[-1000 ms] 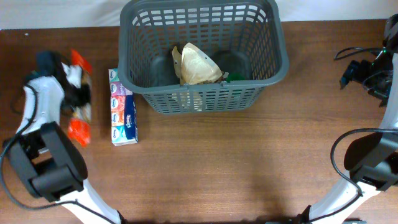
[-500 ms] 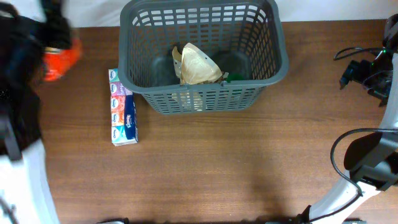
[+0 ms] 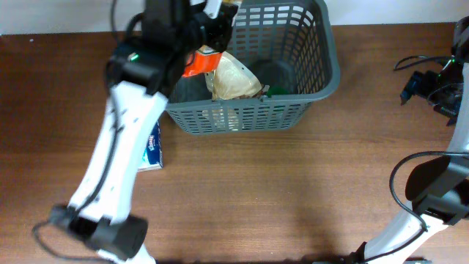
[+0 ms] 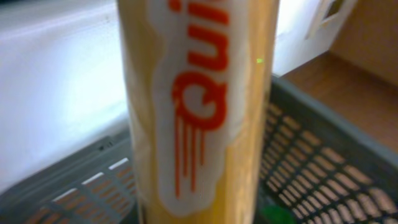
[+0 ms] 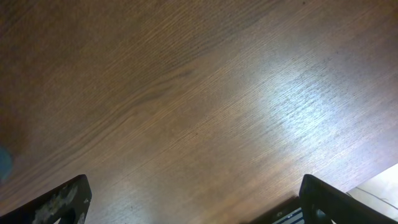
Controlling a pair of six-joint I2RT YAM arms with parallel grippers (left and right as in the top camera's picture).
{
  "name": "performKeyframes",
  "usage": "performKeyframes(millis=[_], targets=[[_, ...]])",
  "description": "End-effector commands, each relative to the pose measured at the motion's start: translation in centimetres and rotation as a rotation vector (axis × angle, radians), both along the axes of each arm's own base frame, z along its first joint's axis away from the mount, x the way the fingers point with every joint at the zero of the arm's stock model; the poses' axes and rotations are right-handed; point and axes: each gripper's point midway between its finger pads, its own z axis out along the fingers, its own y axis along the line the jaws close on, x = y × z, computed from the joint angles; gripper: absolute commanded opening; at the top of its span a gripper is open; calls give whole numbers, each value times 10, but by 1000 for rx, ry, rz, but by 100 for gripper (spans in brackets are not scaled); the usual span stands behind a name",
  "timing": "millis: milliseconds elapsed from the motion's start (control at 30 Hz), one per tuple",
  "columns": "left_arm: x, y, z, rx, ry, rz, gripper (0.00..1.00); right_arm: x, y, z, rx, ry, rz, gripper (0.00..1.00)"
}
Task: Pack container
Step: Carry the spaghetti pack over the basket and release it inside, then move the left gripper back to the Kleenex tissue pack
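Observation:
I will next lower the yellow spaghetti pack with my left gripper into the open room beside the beige bag in the basket, then release it.
The container, a large dark grey lattice basket [image 3: 328,70], stands at the back middle of the table. My left gripper [image 3: 207,42] is over its left part, shut on an orange and yellow spaghetti packet [image 3: 196,64]. In the left wrist view the packet [image 4: 199,106], with red letters on a white patch, fills the middle and hides the fingers, and the basket wall [image 4: 323,162] lies below it. A beige bag [image 3: 233,77] and a green item [image 3: 267,90] lie inside the basket. My right gripper [image 5: 196,205] is open and empty above bare wood at the far right [image 3: 426,88].
A tissue pack [image 3: 152,147] lies on the table left of the basket, partly hidden under my left arm. Cables run along the table's right edge [image 3: 418,62]. A white wall lies behind the basket [image 4: 56,93].
My left arm has swung from the table's far left to above the basket, carrying the orange packet. The right arm has not moved.

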Motion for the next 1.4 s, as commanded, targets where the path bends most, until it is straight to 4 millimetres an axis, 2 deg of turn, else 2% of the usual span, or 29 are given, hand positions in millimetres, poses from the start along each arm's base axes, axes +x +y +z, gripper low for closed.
performKeyframes(millis=[0,100,133,200,333,367,400,467,500,567,667,767,833,933,1033,1133,1167,1300,1367], targets=[[18,-1,-3,-53,6,56,2,-1,-3,-2,0,4,-4,99],[32,-6,-40,-49,95,72,2,-1,-3,-2,0,4,-4,99],[37,-9,-65,-38,155,79,4,-1,-3,-2,0,4,-4,99],[41,-12,-90,-24,217,77,7,-1,-3,-2,0,4,-4,99],[38,-18,-132,12,328,79,7,-1,-3,-2,0,4,-4,99],[37,-19,-136,19,342,76,8,-1,-3,-2,0,4,-4,99],[36,-20,-140,24,351,75,13,-1,-3,-2,0,4,-4,99],[35,-20,-141,26,357,75,48,-1,-3,-2,0,4,-4,99],[35,-20,-140,25,354,75,61,-1,-3,-2,0,4,-4,99],[35,-20,-136,21,344,75,67,-1,-3,-2,0,4,-4,99],[35,-19,-127,13,327,74,83,-1,-3,-2,0,4,-4,99],[34,-16,-100,-9,277,75,95,-1,-3,-2,0,4,-4,99],[30,-11,-70,-33,220,79,100,-1,-3,-2,0,5,-4,99],[15,7,-11,-68,117,95,99,-1,-3,-2,0,4,-4,99],[-11,50,44,-73,29,198,100,-1,-3,-2,0,4,-4,99],[-40,108,75,-37,-18,370,99,-1,-3,-2,0,4,-4,99],[-56,135,83,-15,-27,454,99,-1,-3,-2,0,4,-4,99],[-102,202,91,39,1,639,99,-1,-3,-2,0,4,-4,99],[-119,222,86,37,44,698,99,-1,-3,-2,0,4,-4,99]])
